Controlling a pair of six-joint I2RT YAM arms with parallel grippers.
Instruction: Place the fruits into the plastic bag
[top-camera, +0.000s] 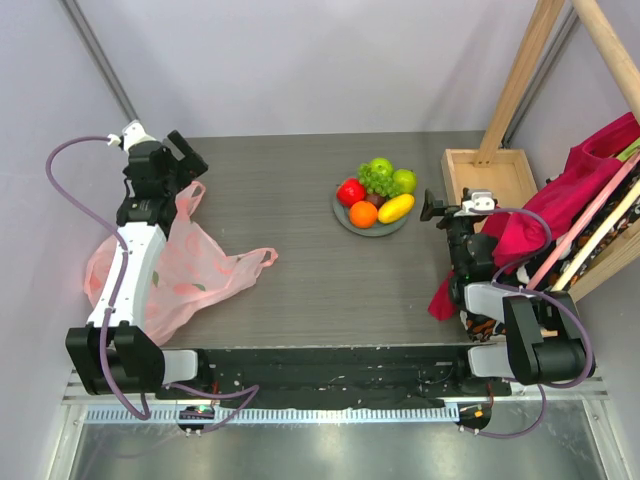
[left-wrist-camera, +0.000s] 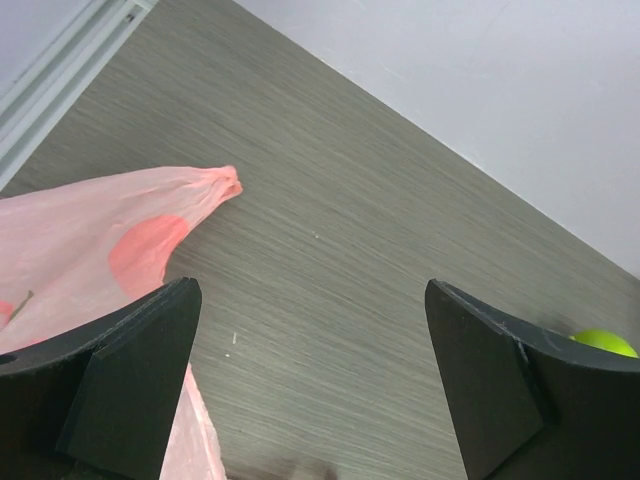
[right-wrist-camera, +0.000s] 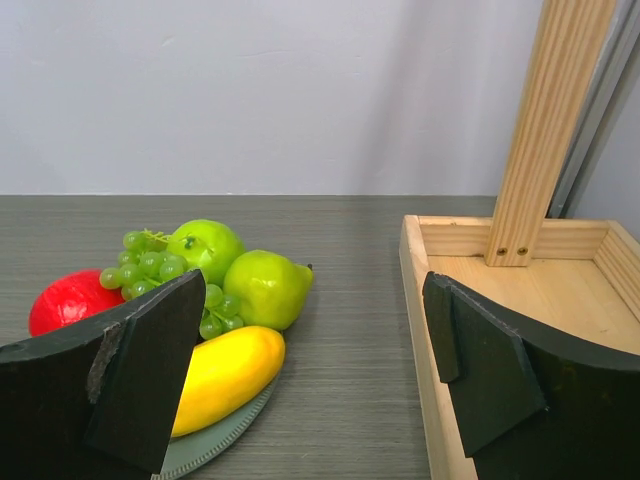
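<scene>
My left gripper lowers its fingers back astride the bag's edge between the bag's handles next, as bare tabletop leaves room for the fingers.
The fruits lie piled on a round grey plate (top-camera: 345, 219): red apple (top-camera: 350, 190), orange (top-camera: 363, 213), yellow mango (top-camera: 396, 208), two green fruits (top-camera: 380, 167), grapes (top-camera: 375, 183). The right wrist view shows the mango (right-wrist-camera: 225, 375), grapes (right-wrist-camera: 150, 265), red apple (right-wrist-camera: 70, 300) and plate (right-wrist-camera: 210, 445). The pink plastic bag (top-camera: 195, 270) lies flat at the left, under the left arm, and shows in the left wrist view (left-wrist-camera: 90, 230). My left gripper (top-camera: 190, 155) (left-wrist-camera: 310, 380) is open and empty over the bag's far handle. My right gripper (top-camera: 432, 207) (right-wrist-camera: 315, 370) is open and empty, just right of the plate.
A shallow wooden tray (top-camera: 490, 172) (right-wrist-camera: 520, 300) with an upright wooden post stands right of the plate, close to the right gripper. A red cloth (top-camera: 560, 215) hangs over a rack of boards at the far right.
</scene>
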